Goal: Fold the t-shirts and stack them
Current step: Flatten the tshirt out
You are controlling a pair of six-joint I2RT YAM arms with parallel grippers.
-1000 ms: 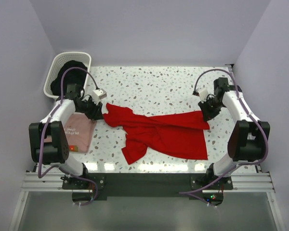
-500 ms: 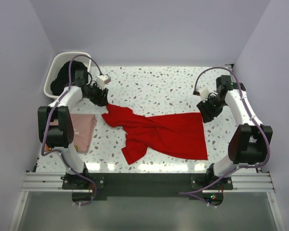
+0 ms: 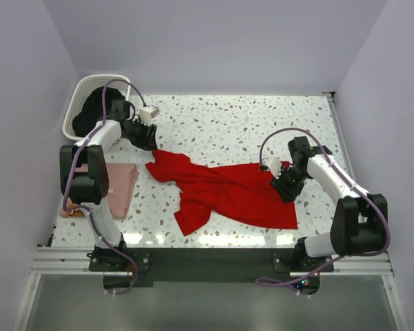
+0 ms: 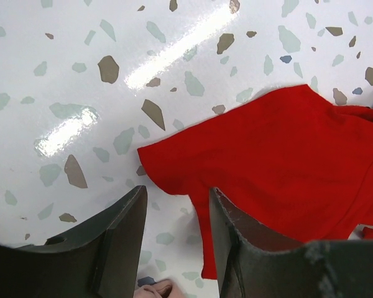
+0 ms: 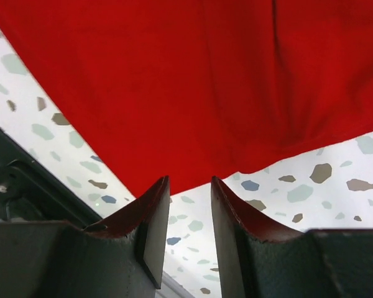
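Next, the left gripper comes down and closes on the red shirt's far corner (image 3: 156, 155) (image 4: 160, 167) by the basket, since it lies just ahead of the open fingers.
The bright red t-shirt (image 3: 228, 189) lies crumpled across the middle of the speckled table. The pale pink t-shirt (image 3: 121, 186) lies folded at the left edge, partly under the left arm. My left gripper (image 3: 150, 141) is open and empty, just beyond the red shirt's upper left corner; in the left wrist view that corner (image 4: 286, 155) lies ahead of the fingers (image 4: 121, 233). My right gripper (image 3: 284, 187) is open and empty over the shirt's right part; in the right wrist view the red cloth edge (image 5: 193, 87) lies just past the fingertips (image 5: 152, 217).
A white laundry basket (image 3: 79, 96) with dark cloth (image 3: 93, 110) in it stands at the back left corner. The table's back half shows bare speckled surface (image 3: 234, 124). Lavender walls close in the left, right and back sides.
My right gripper has moved from the back right of the shirt down toward the near side, onto its right part. My left gripper has swung away from the pink shirt toward the back.
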